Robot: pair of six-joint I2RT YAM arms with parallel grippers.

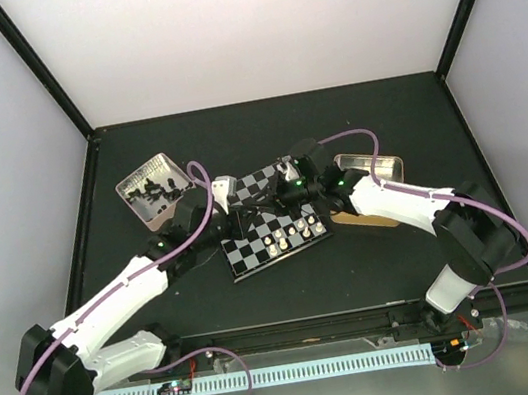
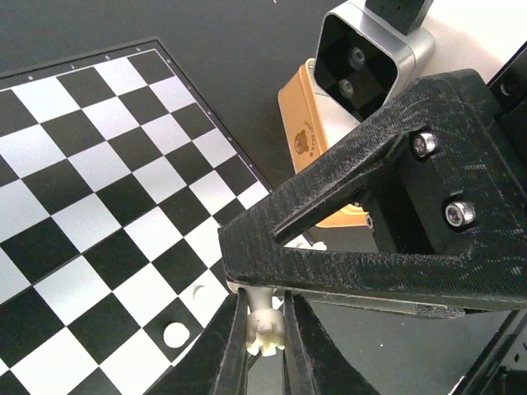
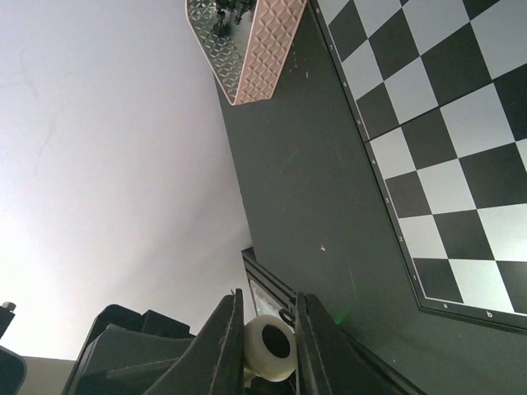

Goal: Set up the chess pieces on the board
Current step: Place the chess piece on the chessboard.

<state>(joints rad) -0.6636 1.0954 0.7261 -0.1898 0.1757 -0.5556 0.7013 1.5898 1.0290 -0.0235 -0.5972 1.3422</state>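
The empty near corner square (image 1: 239, 267) on the tray's side is below and back from my left gripper. My left gripper needs to move back and lower the piece to release it.
The chessboard (image 1: 279, 225) lies mid-table. A few cream-white pieces (image 1: 291, 236) stand along its near edge. My left gripper (image 1: 245, 223) and right gripper (image 1: 277, 193) meet above the board's left part. In the left wrist view the left gripper (image 2: 265, 317) is shut on a white chess piece (image 2: 268, 336) by its crowned head. Its stem runs up under the right gripper's black finger (image 2: 362, 239). In the right wrist view the right gripper (image 3: 268, 329) is shut on a white piece (image 3: 270, 350), seen from its round base. Black pieces (image 1: 156, 188) lie in the pinkish tray.
The pinkish tray (image 1: 130, 186) stands left of the board and shows in the right wrist view (image 3: 263, 49). The tan box (image 1: 364, 218) is right of the board. Two white pieces (image 2: 175, 334) stand on board squares near the left fingers.
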